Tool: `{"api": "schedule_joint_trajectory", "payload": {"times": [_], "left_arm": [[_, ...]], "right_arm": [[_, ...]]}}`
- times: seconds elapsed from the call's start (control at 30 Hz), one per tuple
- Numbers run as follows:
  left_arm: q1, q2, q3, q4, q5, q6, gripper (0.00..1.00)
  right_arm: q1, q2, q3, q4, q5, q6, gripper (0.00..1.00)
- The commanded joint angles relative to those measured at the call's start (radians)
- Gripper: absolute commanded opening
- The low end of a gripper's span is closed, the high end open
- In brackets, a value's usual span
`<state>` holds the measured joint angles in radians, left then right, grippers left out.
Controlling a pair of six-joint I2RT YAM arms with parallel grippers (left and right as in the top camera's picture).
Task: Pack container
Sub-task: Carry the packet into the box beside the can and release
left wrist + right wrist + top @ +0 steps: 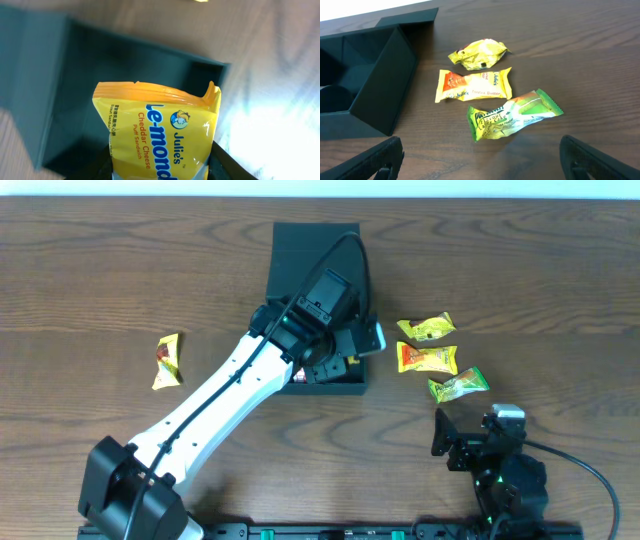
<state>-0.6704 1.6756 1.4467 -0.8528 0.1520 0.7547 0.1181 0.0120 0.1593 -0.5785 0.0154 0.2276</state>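
The container's near corner [202, 77] toward the green packet lies below and shows free space. Next, my left gripper moves down into it and releases the sandwich packet [165, 140].
The dark teal container [300, 250] stands open at the table's middle back; it also shows in the left wrist view [60, 100] and the right wrist view [375, 95]. My left gripper [335, 360] hangs over its front part, shut on a yellow Julie's cheddar cheese sandwich packet [165, 140] held above the box's inside. My right gripper [470, 442] is open and empty, low near the front edge. Ahead of it lie three packets: a green one [512, 114], a yellow-orange one [475, 85] and a crumpled yellow one [479, 53].
One more yellow-red packet [168, 361] lies alone at the left of the wooden table [90, 290]. The three packets right of the box also show in the overhead view, around the yellow-orange one [428, 358].
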Motion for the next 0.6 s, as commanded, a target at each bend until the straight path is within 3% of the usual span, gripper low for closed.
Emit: {"api": "schedule_joint_trajectory", "payload": {"times": [0.0,0.13,0.33,0.57], "left_arm": [[0.004,0.005,-0.01,-0.024,0.122,0.193,0.22],[0.004,0.034,-0.01,-0.045,0.137,0.283,0.12],[0.009,0.145,-0.01,-0.04,0.129,0.376,0.1],[0.021,0.221,-0.01,0.052,0.126,0.375,0.08]], "right_arm": [[0.0,-0.006,-0.009,0.0,0.003,0.011,0.99],[0.0,-0.006,-0.009,0.0,0.003,0.011,0.99],[0.0,-0.006,-0.009,0.0,0.003,0.011,0.99],[0.0,-0.006,-0.009,0.0,0.003,0.011,0.99]]}}
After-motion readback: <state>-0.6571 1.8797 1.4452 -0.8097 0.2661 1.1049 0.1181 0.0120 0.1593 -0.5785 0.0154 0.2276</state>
